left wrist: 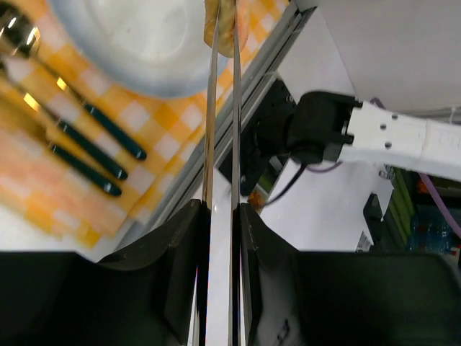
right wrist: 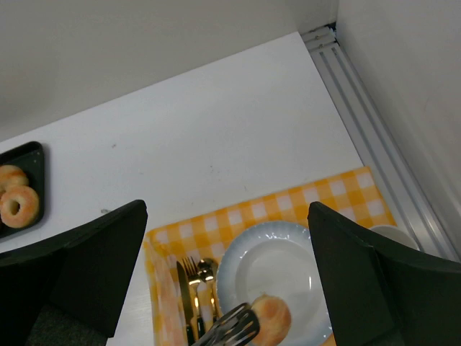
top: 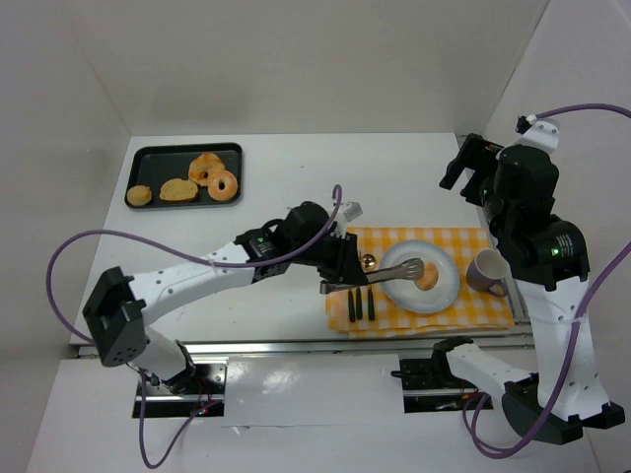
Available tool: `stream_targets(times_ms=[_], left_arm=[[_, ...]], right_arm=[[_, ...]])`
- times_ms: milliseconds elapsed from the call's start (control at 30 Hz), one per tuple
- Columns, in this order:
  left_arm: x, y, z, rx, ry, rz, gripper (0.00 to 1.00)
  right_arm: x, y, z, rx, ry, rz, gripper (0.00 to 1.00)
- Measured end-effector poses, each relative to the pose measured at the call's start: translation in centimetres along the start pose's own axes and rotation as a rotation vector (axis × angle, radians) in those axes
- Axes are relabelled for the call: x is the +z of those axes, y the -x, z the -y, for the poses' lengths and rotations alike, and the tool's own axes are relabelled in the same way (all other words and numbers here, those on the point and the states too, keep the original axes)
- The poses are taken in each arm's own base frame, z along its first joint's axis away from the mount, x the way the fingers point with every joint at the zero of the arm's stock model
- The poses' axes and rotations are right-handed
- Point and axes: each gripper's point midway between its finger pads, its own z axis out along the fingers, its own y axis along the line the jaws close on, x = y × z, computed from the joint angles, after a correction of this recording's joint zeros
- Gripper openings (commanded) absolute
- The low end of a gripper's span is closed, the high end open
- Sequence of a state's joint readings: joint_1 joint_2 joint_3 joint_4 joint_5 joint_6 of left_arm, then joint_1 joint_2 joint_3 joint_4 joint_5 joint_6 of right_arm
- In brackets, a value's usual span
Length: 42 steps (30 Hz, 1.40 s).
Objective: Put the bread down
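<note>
Next I should free the round bread and swing the tongs to the tray's oval bread, which lies outward of my left gripper, to its left in the top view.
My left gripper is shut on the handle of metal tongs. The tongs' tips clasp a round golden bread over the middle of the white plate. I cannot tell whether the bread touches the plate. In the left wrist view the tongs run up from my gripper to the bread at the plate's edge. My right gripper is open and empty, raised behind the plate; its view shows the bread, tongs and plate below.
The plate lies on a yellow checked placemat with dark-handled cutlery to its left and a grey mug to its right. A black tray with more breads stands at the back left. Walls enclose the table.
</note>
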State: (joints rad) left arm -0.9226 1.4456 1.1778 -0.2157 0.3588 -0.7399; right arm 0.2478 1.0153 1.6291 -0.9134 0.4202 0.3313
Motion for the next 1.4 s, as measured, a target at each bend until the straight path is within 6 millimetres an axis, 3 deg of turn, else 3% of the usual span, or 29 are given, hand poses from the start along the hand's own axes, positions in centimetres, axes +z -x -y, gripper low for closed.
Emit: stream_targets(times_ms=[267,300,400,467,533,833,1000,1100,1167,1267,1400], left_arm=[[8.3,2.1,-0.3,0.018,-0.006,-0.029,0.03],[9.1,2.2,-0.6,0.015,-0.002,-0.035,0.07],[10.9,1.4,-2.0,-0.001,0.021,-0.071,0.37],[11.3,0.9,-2.7,-0.012,0.036,-0.088,0.49],[11.4,0.6,-3.0,-0.015,0.046,-0.101,0.54],[10.0,2.2,-1.9,0.040,0.072,-0.089,0.56],[7.4,3.2,-2.1,0.064,0.147,-0.054,0.54],[4.5,4.3,-2.3,0.068,0.198,-0.006,0.53],[1.7,5.5,-3.5,0.060,0.251,0.045,0.53],[-4.1,7.8,-7.4,-0.001,0.375,0.141,0.54],[-13.7,11.8,-15.1,-0.126,0.604,0.320,0.56]], right_arm=[[-0.3,-1.2,0.8,-0.025,-0.030,-0.047,1.00],[-0.3,-1.2,0.9,-0.026,-0.034,-0.048,1.00],[-0.4,-1.3,1.1,-0.029,-0.041,-0.051,1.00],[-0.4,-1.2,1.2,-0.029,-0.046,-0.050,1.00],[-0.4,-1.2,1.3,-0.029,-0.051,-0.048,1.00],[-0.1,-1.4,1.2,-0.033,-0.055,-0.054,1.00],[0.1,-1.8,1.2,-0.038,-0.054,-0.066,1.00],[0.1,-1.8,1.2,-0.038,-0.055,-0.066,1.00],[0.1,-1.8,1.2,-0.038,-0.055,-0.066,1.00],[0.1,-1.8,1.2,-0.038,-0.055,-0.066,1.00],[0.3,-2.3,0.9,-0.039,-0.037,-0.076,1.00]])
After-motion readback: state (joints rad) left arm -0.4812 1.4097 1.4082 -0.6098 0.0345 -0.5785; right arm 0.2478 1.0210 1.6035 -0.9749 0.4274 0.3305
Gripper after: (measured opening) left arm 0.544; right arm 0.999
